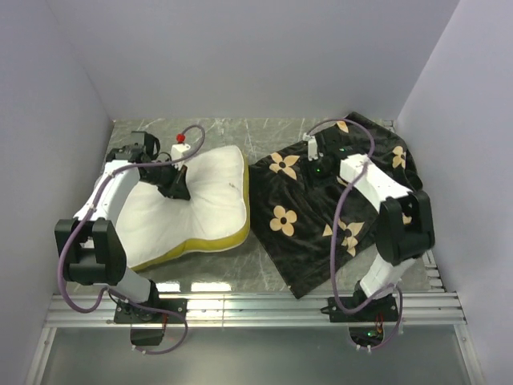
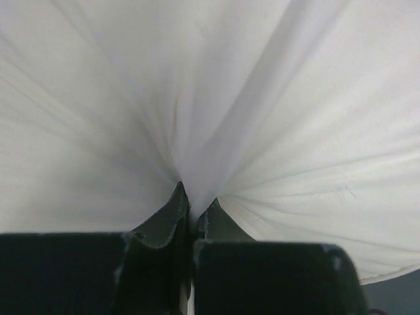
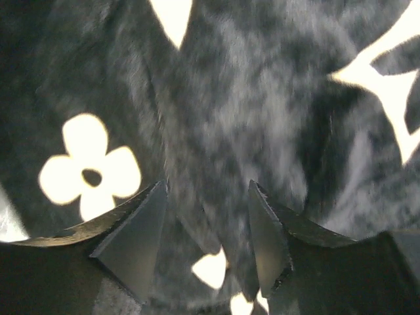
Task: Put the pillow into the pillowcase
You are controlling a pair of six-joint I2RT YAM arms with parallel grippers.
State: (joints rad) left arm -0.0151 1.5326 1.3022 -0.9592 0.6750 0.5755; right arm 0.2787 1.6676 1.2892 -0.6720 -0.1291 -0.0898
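I will next pull the pillow (image 1: 212, 200) with my left gripper over the pillowcase's adjoining edge (image 1: 256, 184) and let it go, because that edge is to the gripper's right in the top view.
The white pillow (image 1: 212, 200) lies on the left half of the table, its yellow-olive band (image 1: 204, 241) facing the near edge. My left gripper (image 1: 178, 186) presses into its middle and is shut on a pinch of the white cover (image 2: 210, 98); creases radiate from the closed fingertips (image 2: 193, 200). The black pillowcase (image 1: 292, 228) with tan flowers is spread to the right, touching the pillow's right edge. My right gripper (image 1: 317, 165) is above its far part, jaws apart, with nothing between the fingertips (image 3: 207, 197).
A small white piece with a red top (image 1: 181, 144) sits on the left arm. Grey walls enclose the table on three sides. Metal rails (image 1: 256, 309) run along the near edge by the arm bases.
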